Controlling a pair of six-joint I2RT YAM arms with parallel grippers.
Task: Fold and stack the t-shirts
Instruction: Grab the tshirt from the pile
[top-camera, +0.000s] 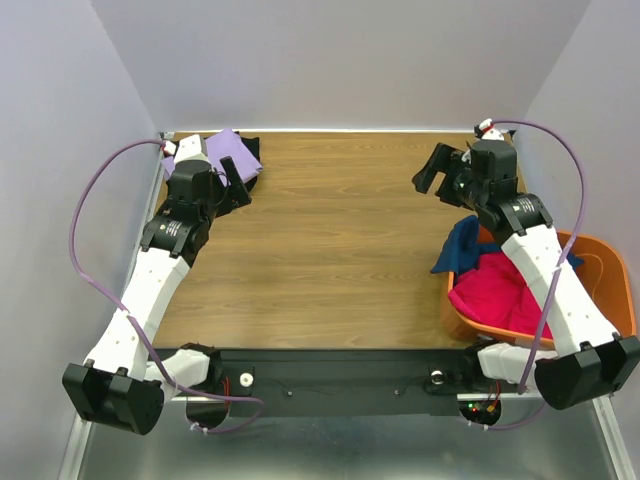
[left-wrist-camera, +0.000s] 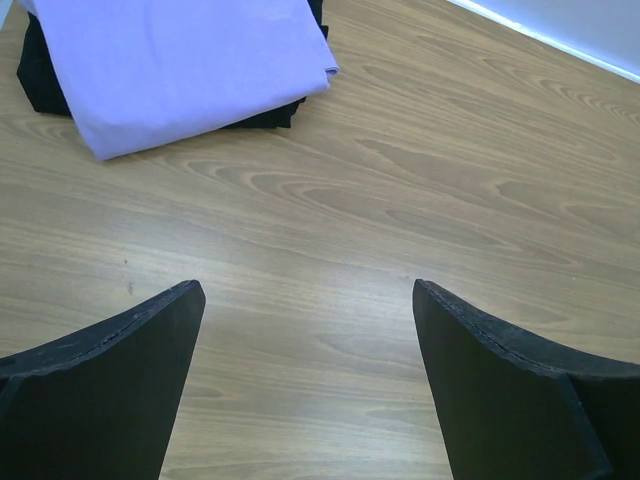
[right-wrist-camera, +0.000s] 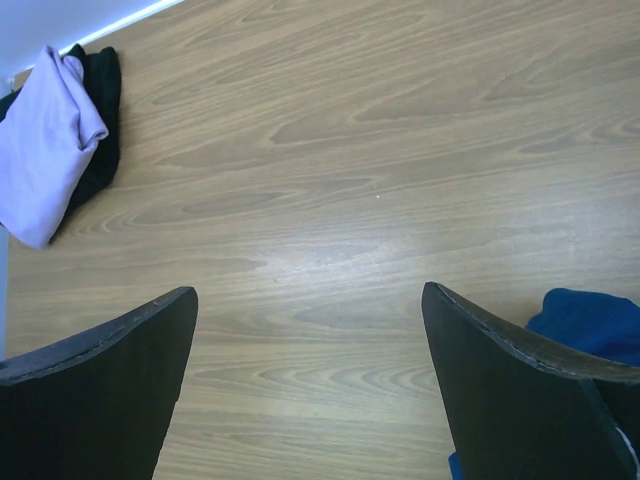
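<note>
My right gripper moves back and down onto the crimson-pink t-shirt's far part (top-camera: 497, 265) next, as it lies lower in the tub (top-camera: 610, 270), nearer my base than the gripper.
A folded lavender t-shirt (top-camera: 232, 152) lies on a folded black t-shirt (top-camera: 252, 170) at the table's far left corner; both show in the left wrist view (left-wrist-camera: 180, 70) and the right wrist view (right-wrist-camera: 45, 140). A crimson-pink t-shirt (top-camera: 505, 295) lies bunched in the orange tub (top-camera: 610, 270) at the right, with a navy blue t-shirt (top-camera: 460, 248) hanging over its rim, also in the right wrist view (right-wrist-camera: 590, 325). My left gripper (top-camera: 236, 183) is open and empty beside the stack. My right gripper (top-camera: 440, 170) is open and empty above the bare table at the far right.
The wooden table (top-camera: 340, 240) lies between the arms. White walls close in the back and sides. The tub stands at the table's right edge, under my right arm.
</note>
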